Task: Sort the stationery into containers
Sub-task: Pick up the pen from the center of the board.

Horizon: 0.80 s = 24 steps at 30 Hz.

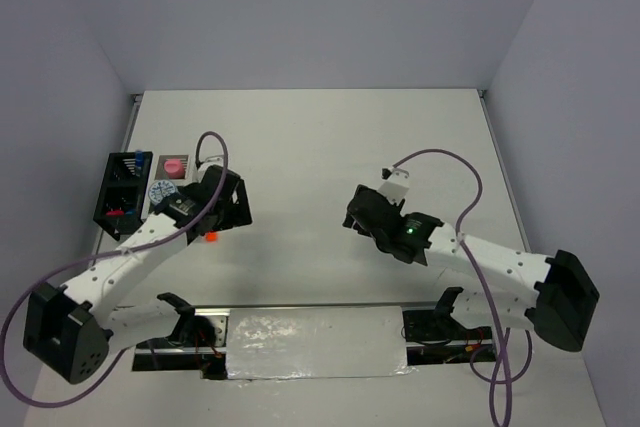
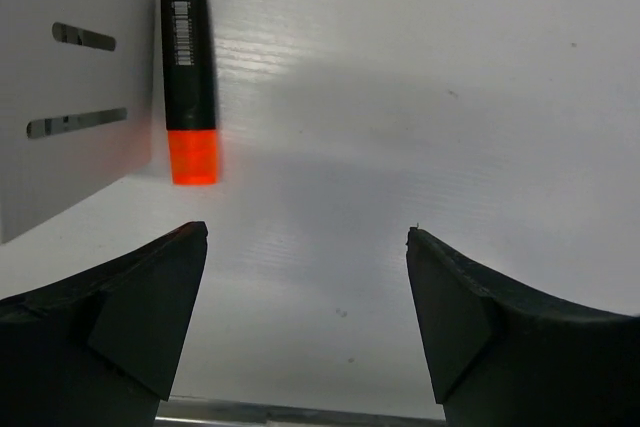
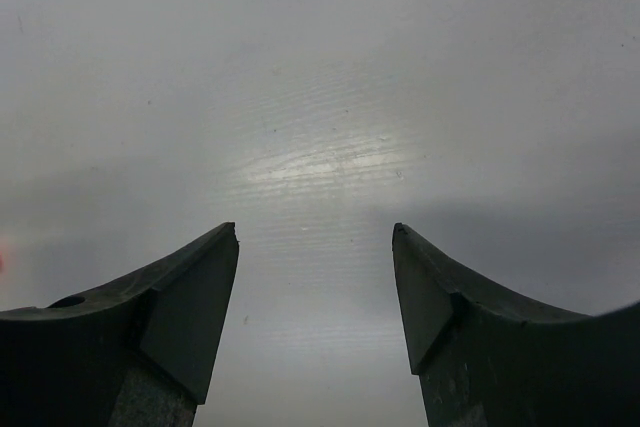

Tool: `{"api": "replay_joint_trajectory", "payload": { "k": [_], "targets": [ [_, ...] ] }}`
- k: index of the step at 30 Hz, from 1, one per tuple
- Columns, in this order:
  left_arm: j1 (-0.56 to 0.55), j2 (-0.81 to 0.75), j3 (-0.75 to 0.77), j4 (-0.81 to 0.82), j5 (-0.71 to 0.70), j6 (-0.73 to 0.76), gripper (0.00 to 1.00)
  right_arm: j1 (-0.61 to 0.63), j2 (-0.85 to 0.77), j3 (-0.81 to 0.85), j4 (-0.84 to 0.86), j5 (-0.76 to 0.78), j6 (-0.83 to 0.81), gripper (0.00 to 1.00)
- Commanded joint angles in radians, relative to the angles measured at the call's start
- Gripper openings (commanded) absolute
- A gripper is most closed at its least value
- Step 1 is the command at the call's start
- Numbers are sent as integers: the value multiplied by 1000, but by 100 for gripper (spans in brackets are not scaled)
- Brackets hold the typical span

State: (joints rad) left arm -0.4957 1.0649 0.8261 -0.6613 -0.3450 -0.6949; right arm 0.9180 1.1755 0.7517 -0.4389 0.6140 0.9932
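Observation:
The highlighter's end with the cap is nearest the left gripper's fingers, so the left gripper will go down to the left in the wrist view and close on the orange cap.
A short black highlighter with an orange cap [image 2: 190, 87] lies on the table against the slotted side of the white box [image 2: 70, 97]; its cap shows in the top view [image 1: 211, 237]. My left gripper [image 2: 305, 237] is open and empty, just short of it and to its right, and it also shows in the top view [image 1: 230, 205]. The white box [image 1: 186, 179] holds a pink glitter jar [image 1: 173, 164] and a round blue-white tin [image 1: 160, 190]. The black pen holder [image 1: 118, 192] holds a blue-capped item [image 1: 138, 159]. My right gripper [image 3: 315, 232] is open and empty over bare table.
The two containers stand side by side near the table's left edge [image 1: 125, 147]. My right gripper [image 1: 358, 209] hovers at mid-table. A metal rail [image 1: 300, 312] and the arm bases run along the near edge. Purple cables loop above both arms.

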Motion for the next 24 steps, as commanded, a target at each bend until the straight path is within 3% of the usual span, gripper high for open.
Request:
{"api": "replay_joint_trajectory", "payload": {
  "k": [1,8,24],
  "targets": [
    [14,90,5,52,-100,-77,93,-10,-106,-44,92,-6,-71,70],
    [26,331,44,65,-225,-104,95,-14,-183,-95,132,-51,-125,70],
    [48,480,12,126,-235,-114,94,-18,-341,-170,173,-79,-162,70]
  ]
}}
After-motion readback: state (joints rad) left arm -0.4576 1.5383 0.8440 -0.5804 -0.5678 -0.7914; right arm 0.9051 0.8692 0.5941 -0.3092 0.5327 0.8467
